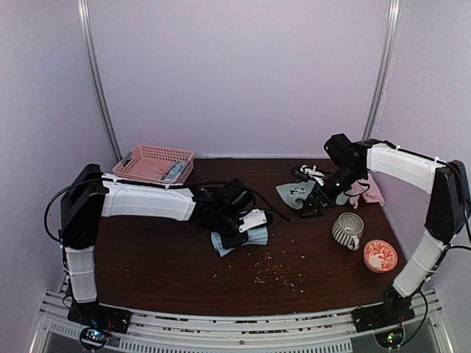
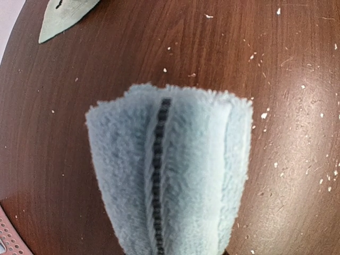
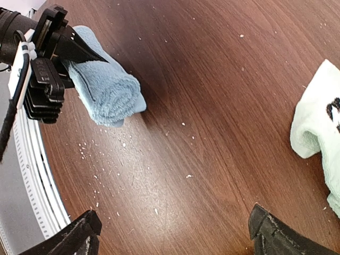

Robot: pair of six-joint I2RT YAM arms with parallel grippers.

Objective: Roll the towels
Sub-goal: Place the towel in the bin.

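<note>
I will swing my left gripper over the basket's open bottom, which lies outward and to its left in the top view, and release the roll as room remains.
My left gripper [image 1: 237, 232] is shut on a rolled light blue towel [image 1: 241, 240] low over the middle of the table. The roll fills the left wrist view [image 2: 175, 175], with a dark ribbed strip running down its fold, and also shows in the right wrist view [image 3: 106, 87]. My right gripper [image 1: 313, 201] is wide open and empty well above the bare wood [image 3: 178, 236]. It is beside a sage green towel [image 1: 294, 193] with a dark mark [image 3: 319, 127], which lies bunched up. A pink towel [image 1: 368, 193] lies crumpled behind the right arm.
A pink basket [image 1: 140, 163] stands at the back left with something light blue inside. A striped mug [image 1: 347, 229] and a red patterned bowl [image 1: 380, 255] stand at the right front. Crumbs are scattered over the dark wooden table [image 1: 162, 265].
</note>
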